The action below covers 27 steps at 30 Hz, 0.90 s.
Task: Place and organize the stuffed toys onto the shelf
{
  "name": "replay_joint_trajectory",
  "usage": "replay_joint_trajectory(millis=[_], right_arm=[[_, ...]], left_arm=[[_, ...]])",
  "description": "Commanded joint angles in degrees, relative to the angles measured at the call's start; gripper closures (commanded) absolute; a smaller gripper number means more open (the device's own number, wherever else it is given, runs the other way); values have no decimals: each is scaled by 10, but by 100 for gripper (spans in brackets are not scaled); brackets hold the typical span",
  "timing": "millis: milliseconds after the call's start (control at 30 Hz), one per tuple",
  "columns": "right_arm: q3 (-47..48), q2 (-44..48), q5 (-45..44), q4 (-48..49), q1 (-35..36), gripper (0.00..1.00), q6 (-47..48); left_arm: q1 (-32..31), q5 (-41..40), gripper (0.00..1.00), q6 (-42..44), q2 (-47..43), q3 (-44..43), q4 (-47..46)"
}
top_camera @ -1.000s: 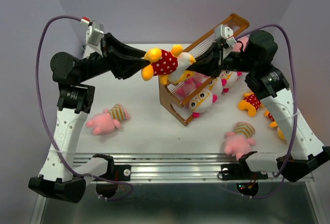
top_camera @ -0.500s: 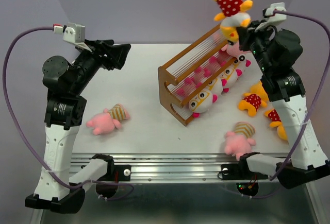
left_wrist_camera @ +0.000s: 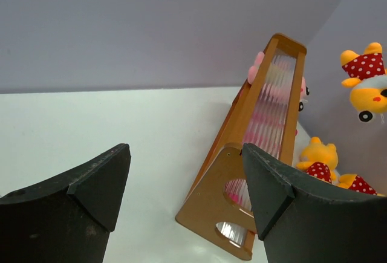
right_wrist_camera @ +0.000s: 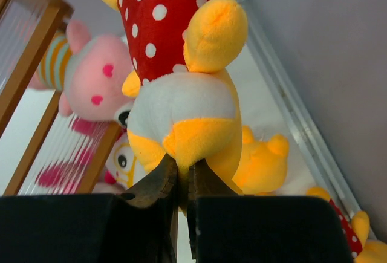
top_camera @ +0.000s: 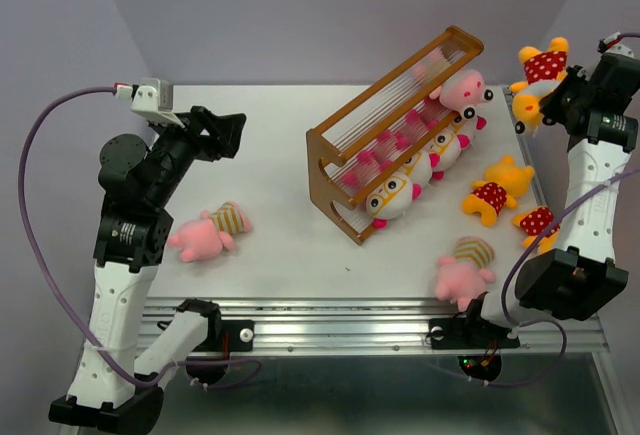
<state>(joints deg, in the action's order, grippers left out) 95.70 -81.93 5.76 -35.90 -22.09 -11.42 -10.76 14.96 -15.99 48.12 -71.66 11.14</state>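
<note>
The pink toy's row has room, so my right gripper should swing toward the shelf (top_camera: pixel 395 135) next, slide the yellow toy in feet first beside the pink toy and release it.
The orange-brown wooden shelf (top_camera: pixel 395 135) stands tilted at the table's middle, also in the left wrist view (left_wrist_camera: pixel 254 154). It holds a pink toy (top_camera: pixel 462 90) and white-faced toys with orange glasses (top_camera: pixel 395 195). My right gripper (top_camera: pixel 555 95) is shut on a yellow toy in red polka dots (top_camera: pixel 540 73), holding it in the air right of the shelf. In the right wrist view its jaws (right_wrist_camera: pixel 184 172) pinch the toy's yellow head (right_wrist_camera: pixel 181 63). My left gripper (top_camera: pixel 225 133) is open and empty left of the shelf (left_wrist_camera: pixel 184 178).
Two pink toys in striped shirts lie on the table, one at the left (top_camera: pixel 208 233) and one at the front right (top_camera: pixel 465 267). Two yellow polka-dot toys (top_camera: pixel 495 187) (top_camera: pixel 535 223) lie right of the shelf. The table's right edge rail (right_wrist_camera: pixel 290 100) is close.
The left gripper let go of the yellow toy and drew back left. The right arm lifted the toy above the shelf, then swung it right and lower.
</note>
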Motion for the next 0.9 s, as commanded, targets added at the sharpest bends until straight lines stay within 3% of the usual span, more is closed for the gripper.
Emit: replay_joint_trajectory(millis=[0, 100, 367, 867], right_arm=[[56, 2, 155, -98, 2, 99, 39], [70, -12, 244, -145, 2, 100, 75], [56, -28, 309, -206, 2, 99, 105], [7, -32, 300, -218, 92, 99, 163]], left_arm=[[1, -15, 15, 17, -21, 21, -18], [1, -18, 15, 18, -29, 34, -29], [2, -13, 15, 23, -21, 35, -31], [1, -5, 15, 15, -16, 35, -29]])
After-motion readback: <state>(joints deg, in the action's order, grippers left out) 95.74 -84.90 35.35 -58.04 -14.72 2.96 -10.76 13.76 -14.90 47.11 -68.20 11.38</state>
